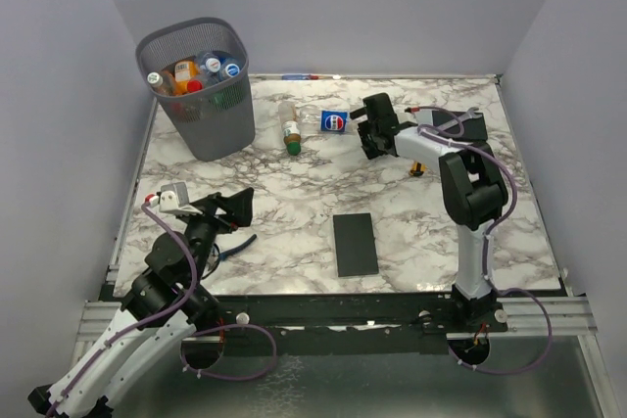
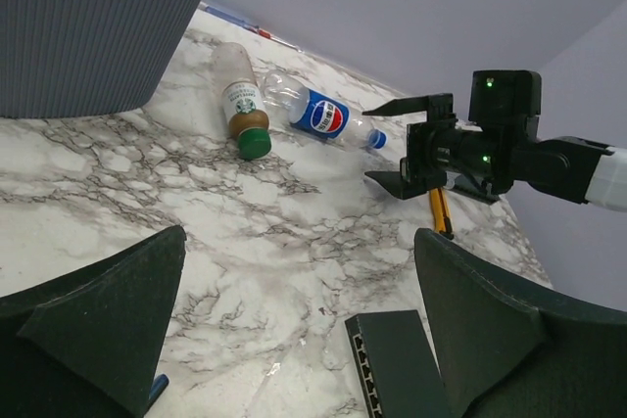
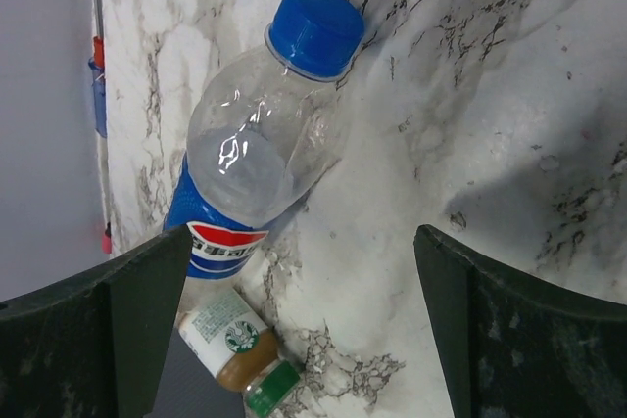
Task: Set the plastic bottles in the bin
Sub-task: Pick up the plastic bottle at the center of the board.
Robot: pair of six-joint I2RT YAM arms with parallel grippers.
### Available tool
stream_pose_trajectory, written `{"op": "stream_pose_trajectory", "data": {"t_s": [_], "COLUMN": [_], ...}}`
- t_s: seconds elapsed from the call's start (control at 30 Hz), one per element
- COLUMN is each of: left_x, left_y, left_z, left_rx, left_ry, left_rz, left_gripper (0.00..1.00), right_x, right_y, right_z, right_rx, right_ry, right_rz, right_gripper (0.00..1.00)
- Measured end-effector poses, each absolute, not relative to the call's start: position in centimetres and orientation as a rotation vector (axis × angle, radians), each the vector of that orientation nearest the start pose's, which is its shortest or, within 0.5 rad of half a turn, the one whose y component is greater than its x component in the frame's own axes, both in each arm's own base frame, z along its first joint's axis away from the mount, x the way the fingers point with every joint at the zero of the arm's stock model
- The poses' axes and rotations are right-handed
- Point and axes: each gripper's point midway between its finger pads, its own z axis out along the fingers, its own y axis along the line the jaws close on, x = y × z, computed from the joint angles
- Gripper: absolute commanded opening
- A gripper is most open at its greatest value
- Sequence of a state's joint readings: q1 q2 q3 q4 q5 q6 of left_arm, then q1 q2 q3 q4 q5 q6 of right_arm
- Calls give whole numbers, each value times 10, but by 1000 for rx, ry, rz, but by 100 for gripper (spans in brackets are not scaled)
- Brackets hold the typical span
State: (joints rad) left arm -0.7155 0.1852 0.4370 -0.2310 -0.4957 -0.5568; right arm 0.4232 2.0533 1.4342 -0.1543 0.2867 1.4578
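Next, my right gripper lowers outward and closes where the bottle narrows toward its blue cap. The bottle's clear shoulder lies below and slightly outward.
The bin stands at the back left and holds several bottles. Two bottles lie on the marble table to its right. One is a clear bottle with a blue label and blue cap. The other is a brownish bottle with a green cap. My right gripper is open and empty, low over the table, with the blue cap just ahead of its jaws. My left gripper is open and empty above the near left of the table.
A flat black slab lies near the front middle. Blue-handled pliers lie under the left gripper. An orange and black utility knife lies under the right arm. The bin's wall fills the left wrist view's upper left.
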Motion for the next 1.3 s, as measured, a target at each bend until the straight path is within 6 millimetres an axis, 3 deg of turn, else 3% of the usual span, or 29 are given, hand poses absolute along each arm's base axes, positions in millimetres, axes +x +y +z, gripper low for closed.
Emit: {"op": "stream_pose_trajectory", "data": {"t_s": [0.17, 0.6, 0.8, 1.1, 1.3], "left_x": [209, 210, 210, 210, 209], "left_y": [-93, -88, -86, -85, -84], "left_z": [249, 240, 240, 241, 242], "left_rx": [-285, -300, -306, -314, -317], "left_ry": [1563, 1587, 1587, 1581, 1575], "left_rz": [-603, -561, -554, -555, -558], "left_gripper": [99, 99, 99, 99, 99], "right_x": [524, 565, 585, 577, 556], "right_y": [226, 230, 231, 227, 216], "right_z": [56, 54, 51, 39, 42], "right_rx": [1346, 1388, 1385, 1382, 1326], "right_ry": [1999, 1955, 1977, 2004, 2016], "right_rz": [608, 651, 678, 690, 669], "right_gripper": [98, 95, 79, 45, 39]}}
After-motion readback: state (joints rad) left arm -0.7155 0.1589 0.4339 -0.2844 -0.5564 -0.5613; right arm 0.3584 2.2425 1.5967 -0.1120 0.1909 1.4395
